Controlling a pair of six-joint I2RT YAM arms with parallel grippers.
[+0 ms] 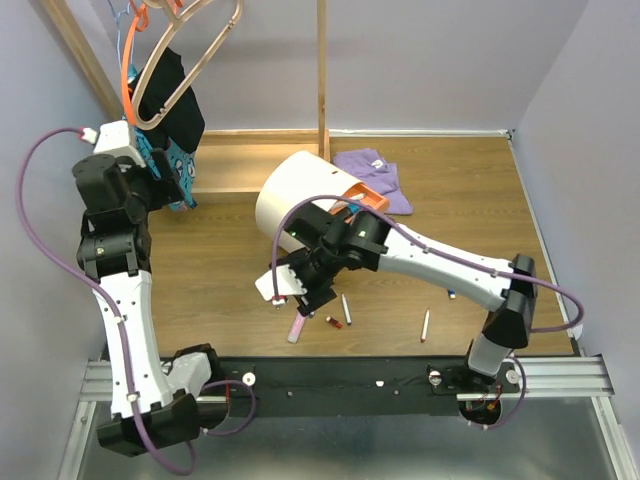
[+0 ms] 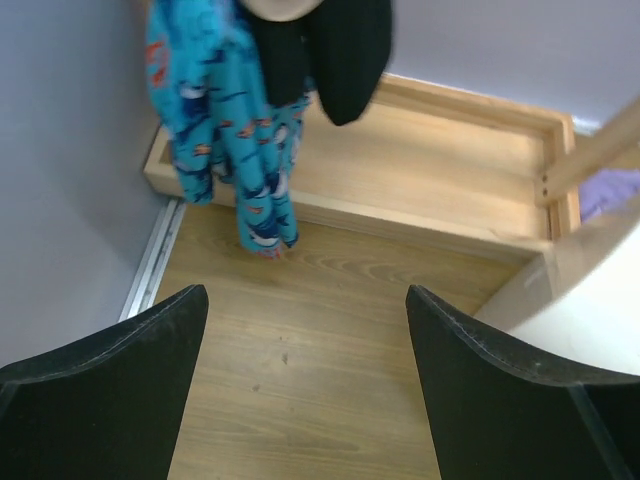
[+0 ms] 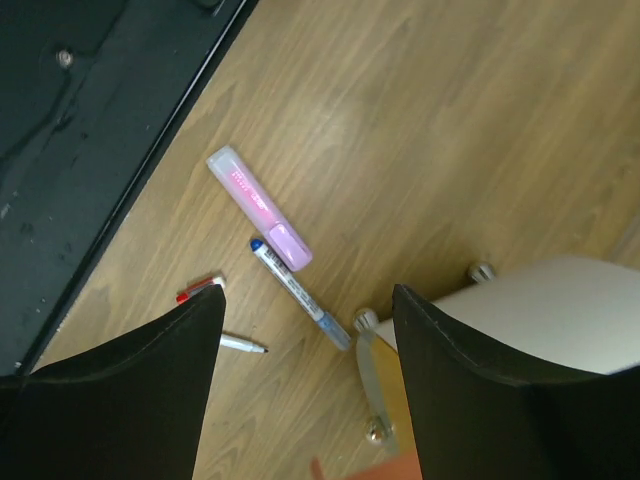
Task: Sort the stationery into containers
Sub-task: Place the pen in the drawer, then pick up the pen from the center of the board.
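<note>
The pink highlighter lies below and back toward the robot's base, clear of the container (image 1: 288, 188), so the right gripper will next move back down onto the highlighter's middle (image 1: 298, 324) and close.
The cream-white drum container (image 1: 288, 188) lies at mid-table, its orange drawer (image 1: 366, 197) toward the right. My right gripper (image 3: 307, 300) hangs open just in front of it, nothing between its fingers. Below it on the wood lie a pink highlighter (image 3: 258, 207), a blue-capped pen (image 3: 300, 292), a red-capped pen (image 3: 198, 291) and a thin white pen (image 3: 243, 345). The container's cream wall (image 3: 560, 310) and short feet (image 3: 483, 270) sit beside the right finger. Another white pen (image 1: 425, 325) lies further right. My left gripper (image 2: 306, 295) is open and empty over bare wood at the far left.
A wooden tray (image 2: 440, 160) runs along the back wall, with blue patterned cloth (image 2: 220, 130) and black cloth (image 2: 340, 50) hanging over its left end. A purple cloth (image 1: 375, 170) lies behind the container. A wooden post (image 1: 322, 70) stands at the back.
</note>
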